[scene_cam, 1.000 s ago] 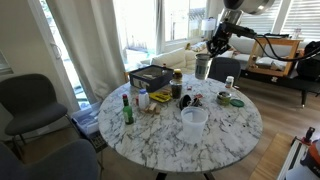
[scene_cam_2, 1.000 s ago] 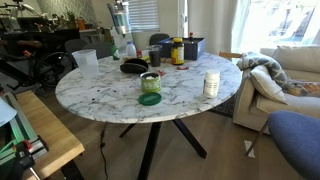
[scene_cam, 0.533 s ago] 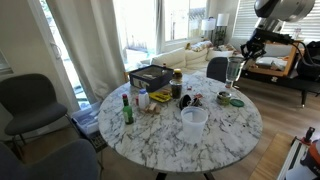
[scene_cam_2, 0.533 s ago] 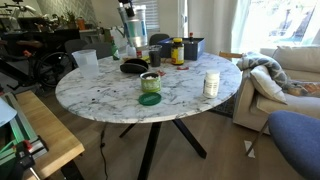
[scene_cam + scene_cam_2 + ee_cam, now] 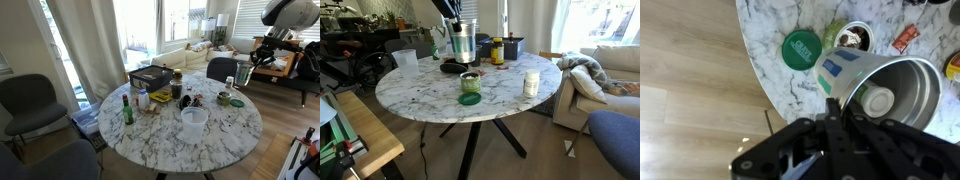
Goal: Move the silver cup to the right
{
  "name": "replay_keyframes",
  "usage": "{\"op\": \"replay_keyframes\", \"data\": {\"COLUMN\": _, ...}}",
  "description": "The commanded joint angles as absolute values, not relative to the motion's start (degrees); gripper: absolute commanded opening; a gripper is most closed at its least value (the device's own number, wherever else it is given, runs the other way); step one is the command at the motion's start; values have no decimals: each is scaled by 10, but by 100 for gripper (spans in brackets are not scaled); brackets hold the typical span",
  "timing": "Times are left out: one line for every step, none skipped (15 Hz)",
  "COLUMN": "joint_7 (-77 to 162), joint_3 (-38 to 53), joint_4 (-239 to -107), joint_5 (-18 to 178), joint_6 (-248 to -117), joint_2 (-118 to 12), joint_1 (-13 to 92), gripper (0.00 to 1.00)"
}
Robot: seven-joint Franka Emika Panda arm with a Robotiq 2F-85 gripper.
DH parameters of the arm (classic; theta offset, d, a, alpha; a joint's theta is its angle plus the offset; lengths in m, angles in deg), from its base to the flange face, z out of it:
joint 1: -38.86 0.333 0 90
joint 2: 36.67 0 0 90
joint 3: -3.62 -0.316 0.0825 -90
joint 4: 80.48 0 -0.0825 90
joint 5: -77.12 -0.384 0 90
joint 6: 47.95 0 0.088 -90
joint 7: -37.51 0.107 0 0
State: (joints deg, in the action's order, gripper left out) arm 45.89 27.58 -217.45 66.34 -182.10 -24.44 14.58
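Observation:
The cup should go down next past the green lid onto the bare marble by the white bottle, as that spot is empty. My gripper will lower it there and let go of the cup's rim.
The silver cup (image 5: 243,76) hangs in the air above the right part of the round marble table (image 5: 215,140). It also shows in the other exterior view (image 5: 461,42), above the table's back part. My gripper (image 5: 251,67) (image 5: 451,20) is shut on the cup's rim. In the wrist view the cup (image 5: 902,88) fills the right side with its open mouth toward the camera. The black fingers (image 5: 835,118) clamp its wall. Below it lie a green lid (image 5: 801,49) and an open jar (image 5: 850,38).
A translucent white tub (image 5: 193,120) (image 5: 405,59) stands near the table edge. A green lid (image 5: 469,99), a jar (image 5: 470,82), a white bottle (image 5: 531,84), a green bottle (image 5: 127,108) and a black box (image 5: 150,77) stand on the table. Grey chairs (image 5: 30,100) stand around it.
The arm has carried the silver cup steadily rightward in one exterior view, out to the table's right part; in the other view the cup has come rightward and nearer.

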Motion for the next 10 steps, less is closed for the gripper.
{"op": "replay_keyframes", "data": {"joint_7": 497, "joint_3": 271, "joint_4": -2176, "joint_5": 600, "joint_6": -1925, "joint_2": -271, "joint_1": 159, "gripper": 1}}
{"op": "replay_keyframes", "data": {"joint_7": 508, "joint_3": 269, "joint_4": -2171, "joint_5": 581, "joint_6": -1961, "joint_2": -288, "joint_1": 163, "gripper": 1}}
{"op": "replay_keyframes", "data": {"joint_7": 518, "joint_3": 267, "joint_4": -2163, "joint_5": 569, "joint_6": -1986, "joint_2": -306, "joint_1": 165, "gripper": 1}}
{"op": "replay_keyframes", "data": {"joint_7": 528, "joint_3": 264, "joint_4": -2163, "joint_5": 565, "joint_6": -2014, "joint_2": -321, "joint_1": 167, "gripper": 1}}
{"op": "replay_keyframes", "data": {"joint_7": 538, "joint_3": 260, "joint_4": -2164, "joint_5": 564, "joint_6": -2033, "joint_2": -335, "joint_1": 168, "gripper": 1}}
{"op": "replay_keyframes", "data": {"joint_7": 554, "joint_3": 256, "joint_4": -2165, "joint_5": 574, "joint_6": -2057, "joint_2": -353, "joint_1": 167, "gripper": 1}}
{"op": "replay_keyframes", "data": {"joint_7": 573, "joint_3": 254, "joint_4": -2160, "joint_5": 588, "joint_6": -2069, "joint_2": -371, "joint_1": 164, "gripper": 1}}
{"op": "replay_keyframes", "data": {"joint_7": 586, "joint_3": 254, "joint_4": -2156, "joint_5": 589, "joint_6": -2076, "joint_2": -388, "joint_1": 164, "gripper": 1}}
{"op": "replay_keyframes", "data": {"joint_7": 596, "joint_3": 256, "joint_4": -2150, "joint_5": 592, "joint_6": -2072, "joint_2": -405, "joint_1": 163, "gripper": 1}}
{"op": "replay_keyframes", "data": {"joint_7": 605, "joint_3": 258, "joint_4": -2146, "joint_5": 600, "joint_6": -2070, "joint_2": -418, "joint_1": 163, "gripper": 1}}
